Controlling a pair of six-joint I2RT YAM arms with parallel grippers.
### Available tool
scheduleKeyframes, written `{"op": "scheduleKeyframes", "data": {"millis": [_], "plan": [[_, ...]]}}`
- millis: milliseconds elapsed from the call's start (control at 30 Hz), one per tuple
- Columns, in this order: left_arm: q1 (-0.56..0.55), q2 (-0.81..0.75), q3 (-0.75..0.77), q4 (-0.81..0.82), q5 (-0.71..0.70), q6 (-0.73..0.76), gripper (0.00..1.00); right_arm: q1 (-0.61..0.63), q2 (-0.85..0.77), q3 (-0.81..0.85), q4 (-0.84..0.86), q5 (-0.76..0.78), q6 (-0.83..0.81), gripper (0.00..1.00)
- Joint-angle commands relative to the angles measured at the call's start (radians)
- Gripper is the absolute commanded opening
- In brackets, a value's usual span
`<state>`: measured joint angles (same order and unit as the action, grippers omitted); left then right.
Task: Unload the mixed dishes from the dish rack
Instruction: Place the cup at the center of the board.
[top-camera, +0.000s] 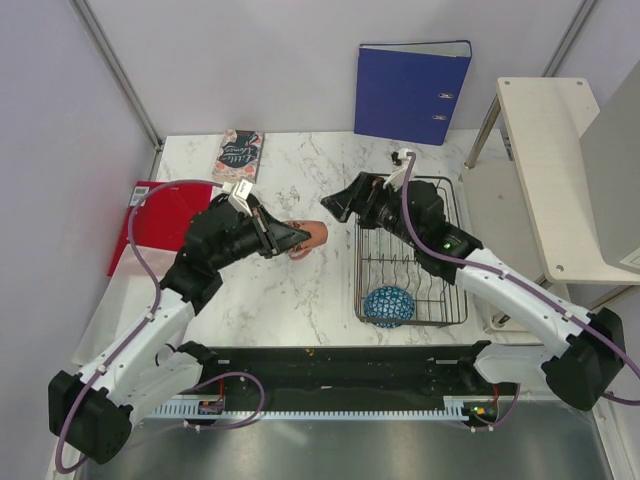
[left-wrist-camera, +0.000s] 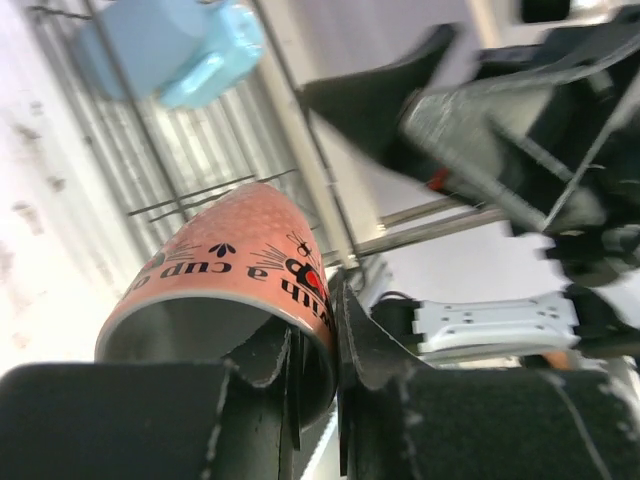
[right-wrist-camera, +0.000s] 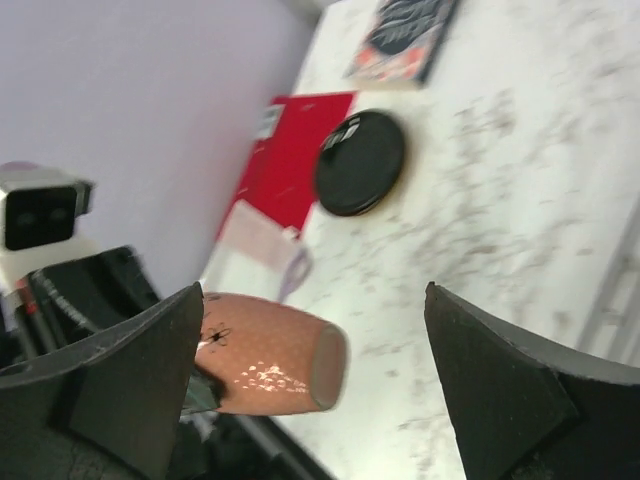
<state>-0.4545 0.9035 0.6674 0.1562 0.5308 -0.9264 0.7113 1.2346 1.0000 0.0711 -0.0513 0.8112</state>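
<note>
The left gripper moves outward next, then tilts downward to lower the cup (top-camera: 314, 236) onto the empty marble beside the black shallow dish.
My left gripper (top-camera: 297, 240) is shut on the rim of the small salmon-orange cup (top-camera: 314, 236) and holds it on its side above the marble table, left of the dish rack (top-camera: 440, 322). In the left wrist view one finger is inside the cup (left-wrist-camera: 230, 270) and one outside. My right gripper (top-camera: 335, 207) is open and empty, just right of the cup; the cup (right-wrist-camera: 265, 355) lies beyond its spread jaws. A blue net-patterned bowl (top-camera: 388, 305) sits in the rack's near corner. A blue mug (left-wrist-camera: 170, 45) lies in the rack (left-wrist-camera: 200, 150). A black shallow dish (right-wrist-camera: 360, 162) rests on the table.
A red folder (top-camera: 150, 215) lies at the table's left, a book (top-camera: 240, 152) at the back, and a blue binder (top-camera: 412, 90) stands against the back wall. A white shelf unit (top-camera: 545, 150) stands right of the rack.
</note>
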Motion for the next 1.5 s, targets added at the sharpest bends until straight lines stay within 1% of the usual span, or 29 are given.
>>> {"op": "scheduleKeyframes", "data": {"millis": [0,33,67,100,133,167,200,267,300,367,400,433,467,500,600,800,900,1133,1267,1467], "plan": [[0.013,0.012,0.148,-0.245,-0.116,0.181,0.02,-0.003,-0.078,0.101,-0.31,0.379,-0.19,0.98],[0.016,0.026,0.176,-0.345,-0.152,0.198,0.02,-0.003,-0.084,0.103,-0.326,0.402,-0.196,0.98],[0.022,0.053,0.211,-0.419,-0.235,0.242,0.02,-0.001,-0.098,0.101,-0.355,0.427,-0.202,0.98],[0.025,0.119,0.297,-0.485,-0.285,0.268,0.02,-0.003,-0.101,0.092,-0.364,0.442,-0.205,0.98],[0.028,0.171,0.345,-0.623,-0.339,0.293,0.02,-0.001,-0.107,0.086,-0.375,0.465,-0.207,0.98],[0.033,0.217,0.392,-0.682,-0.444,0.331,0.02,-0.001,-0.113,0.08,-0.392,0.475,-0.208,0.98],[0.036,0.315,0.482,-0.726,-0.494,0.348,0.02,-0.001,-0.115,0.063,-0.396,0.479,-0.208,0.98],[0.039,0.395,0.556,-0.793,-0.573,0.394,0.02,-0.001,-0.121,0.048,-0.404,0.488,-0.21,0.98],[0.039,0.437,0.589,-0.796,-0.592,0.403,0.02,-0.001,-0.121,0.034,-0.409,0.495,-0.202,0.98],[0.039,0.558,0.691,-0.814,-0.638,0.429,0.02,-0.001,-0.116,0.026,-0.421,0.492,-0.198,0.98],[0.039,0.602,0.775,-0.825,-0.655,0.437,0.02,-0.001,-0.115,0.022,-0.424,0.489,-0.196,0.98],[0.039,0.706,0.822,-0.842,-0.673,0.451,0.02,-0.001,-0.112,0.022,-0.43,0.482,-0.198,0.98],[0.04,0.753,0.869,-0.863,-0.701,0.458,0.02,-0.001,-0.11,0.022,-0.441,0.47,-0.199,0.98],[0.04,0.799,0.962,-0.897,-0.71,0.466,0.02,-0.001,-0.11,0.022,-0.447,0.469,-0.204,0.98],[0.046,0.964,1.111,-0.937,-0.724,0.474,0.02,-0.001,-0.113,0.019,-0.465,0.465,-0.213,0.98],[0.068,1.193,1.323,-0.981,-0.726,0.485,0.02,0.0,-0.135,0.006,-0.476,0.482,-0.244,0.98],[0.088,1.279,1.38,-0.997,-0.713,0.486,0.02,-0.001,-0.13,0.005,-0.479,0.478,-0.248,0.98],[0.125,1.393,1.443,-1.026,-0.678,0.475,0.02,-0.001,-0.11,0.006,-0.485,0.49,-0.267,0.98],[0.139,1.417,1.468,-1.069,-0.675,0.471,0.02,-0.001,-0.08,0.022,-0.484,0.487,-0.27,0.98],[0.139,1.454,1.525,-1.132,-0.71,0.494,0.02,-0.001,-0.04,0.029,-0.465,0.473,-0.27,0.98]]}}
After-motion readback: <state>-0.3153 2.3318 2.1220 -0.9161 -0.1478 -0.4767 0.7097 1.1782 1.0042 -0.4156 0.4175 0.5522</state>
